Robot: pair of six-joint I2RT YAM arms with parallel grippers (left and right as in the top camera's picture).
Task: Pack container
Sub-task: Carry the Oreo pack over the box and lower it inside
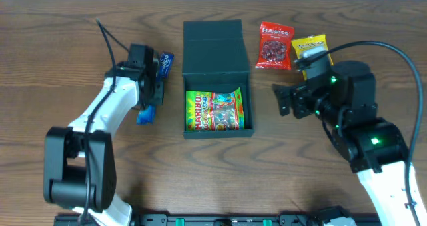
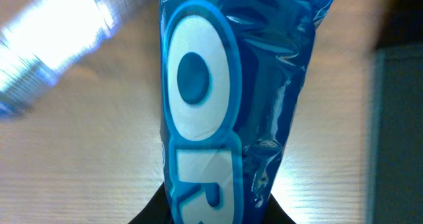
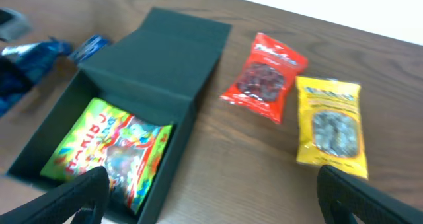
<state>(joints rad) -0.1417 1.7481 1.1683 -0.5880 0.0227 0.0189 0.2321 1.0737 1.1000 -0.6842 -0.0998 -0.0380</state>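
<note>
My left gripper carries the blue snack packet over the container next, turned along a bare part of the container between the Haribo packet and the lid.
The dark teal-green container stands open at the table's middle, lid flap laid back; it also shows in the right wrist view. A green Haribo packet lies inside it. My left gripper is shut on a blue snack packet, which fills the left wrist view, just left of the container. My right gripper is open and empty, right of the container, above bare wood.
A red snack packet and a yellow snack packet lie right of the container's lid; both show in the right wrist view, red and yellow. A dark blue packet lies by the left arm.
</note>
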